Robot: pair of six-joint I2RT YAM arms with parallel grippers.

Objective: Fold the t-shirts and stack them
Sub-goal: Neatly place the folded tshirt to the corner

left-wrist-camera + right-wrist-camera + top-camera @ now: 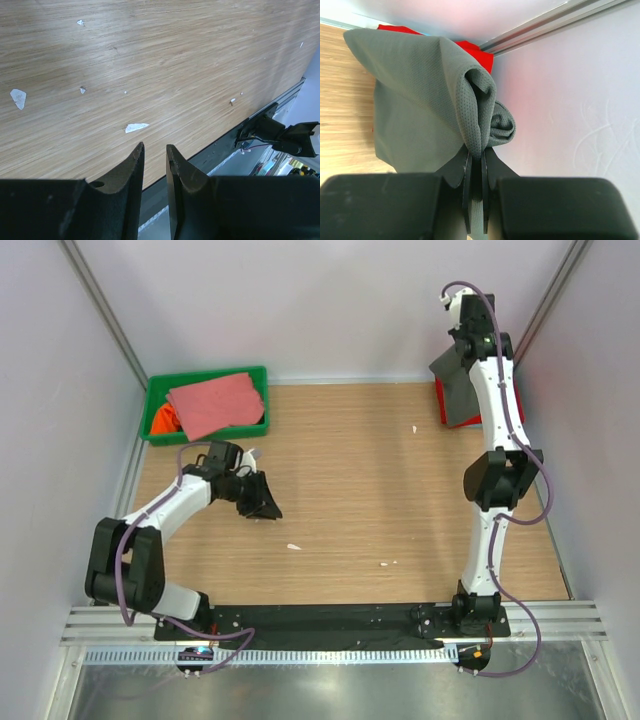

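Observation:
My right gripper goes down and toward the right in the top view over the red t-shirt's side edge point(484, 57) next and releases, because the grey t-shirt's fold hangs raised.
In the table's far right corner my right gripper point(458, 352) is shut on a bunched fold of the dark grey t-shirt point(458, 390). The wrist view shows the cloth pinched between the jaws of that right gripper point(475, 157), and the grey t-shirt point(420, 100) hangs down over a red t-shirt point(475, 52) lying by the wall. The red t-shirt point(441, 405) peeks out along the grey one's left edge. My left gripper point(270, 508) hovers low over the left part of the wood. The left gripper point(155, 147) has a narrow gap between its jaws and nothing in it.
A green bin point(200, 377) at the back left holds a salmon-pink t-shirt point(215, 403) over an orange one point(163, 420). Small white scraps point(294, 546) dot the wooden table point(350, 480). White walls close in the back and both sides.

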